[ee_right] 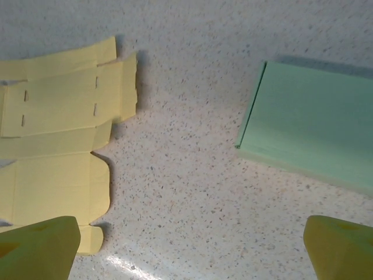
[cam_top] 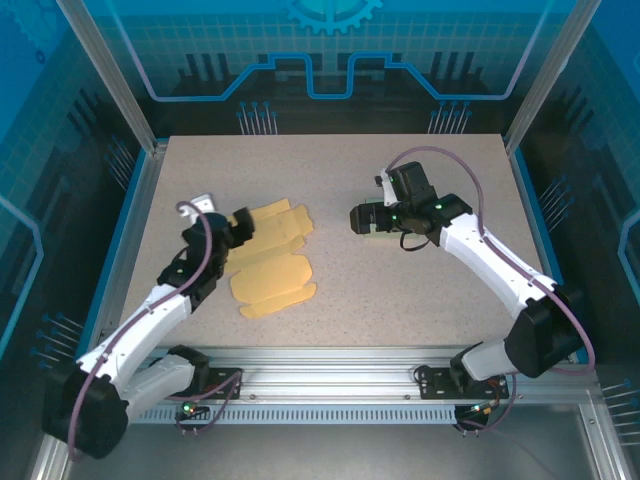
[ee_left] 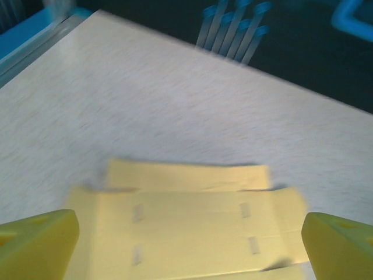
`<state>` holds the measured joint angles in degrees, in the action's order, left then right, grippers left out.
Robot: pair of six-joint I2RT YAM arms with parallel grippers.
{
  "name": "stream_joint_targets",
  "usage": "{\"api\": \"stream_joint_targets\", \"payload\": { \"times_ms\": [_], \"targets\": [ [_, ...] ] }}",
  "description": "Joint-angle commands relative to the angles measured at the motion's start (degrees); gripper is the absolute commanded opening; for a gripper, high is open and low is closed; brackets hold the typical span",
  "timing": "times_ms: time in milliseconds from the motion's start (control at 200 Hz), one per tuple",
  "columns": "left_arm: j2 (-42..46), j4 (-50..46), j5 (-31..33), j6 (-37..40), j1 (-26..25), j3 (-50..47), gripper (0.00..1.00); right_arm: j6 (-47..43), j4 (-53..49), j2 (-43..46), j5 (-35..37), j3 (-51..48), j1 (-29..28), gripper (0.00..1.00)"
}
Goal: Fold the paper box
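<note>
The open fingers of my left gripper point outward, so they should go down and tilt onto the edge of the sheet's flap farthest from the green box.
The paper box [cam_top: 275, 265] is a flat yellow cut-out lying unfolded on the table, left of centre. My left gripper [cam_top: 242, 226] hovers at its left edge. In the left wrist view the sheet [ee_left: 198, 227] lies between and ahead of the yellow fingertips [ee_left: 41, 239], and the gripper [ee_left: 189, 248] is open with nothing held. My right gripper [cam_top: 358, 217] is to the right of the sheet, apart from it. It is open over bare table [ee_right: 192, 245], with the yellow sheet [ee_right: 58, 134] off to its left.
A flat pale green box [ee_right: 315, 128] lies on the speckled table [cam_top: 400, 290] just right of the right gripper's line. Metal frame rails and blue panels border the table on all sides. Bare surface stretches to the right and front.
</note>
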<state>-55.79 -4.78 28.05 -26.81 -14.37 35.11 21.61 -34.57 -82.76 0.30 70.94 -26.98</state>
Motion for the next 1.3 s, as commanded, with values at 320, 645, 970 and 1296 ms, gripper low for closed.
{"api": "stream_joint_targets", "payload": {
  "times_ms": [320,645,970,1296],
  "targets": [
    [-10.83,2.20,-23.44,-9.68,21.21,-7.22,0.96,3.35,2.31,-4.33,-3.89,1.18,-1.40,1.00],
    [-21.42,7.01,-27.22,-11.51,21.31,-3.61,0.83,3.83,1.70,-5.21,-1.86,1.22,-2.83,1.00],
    [-29.10,8.29,-27.49,-11.43,21.40,1.41,0.46,4.51,1.06,-4.61,0.36,0.31,-3.14,1.00],
    [-29.93,15.52,-37.41,-6.51,21.31,1.91,0.08,5.64,2.78,-1.96,2.52,-4.15,-2.94,1.00]
  ]
}}
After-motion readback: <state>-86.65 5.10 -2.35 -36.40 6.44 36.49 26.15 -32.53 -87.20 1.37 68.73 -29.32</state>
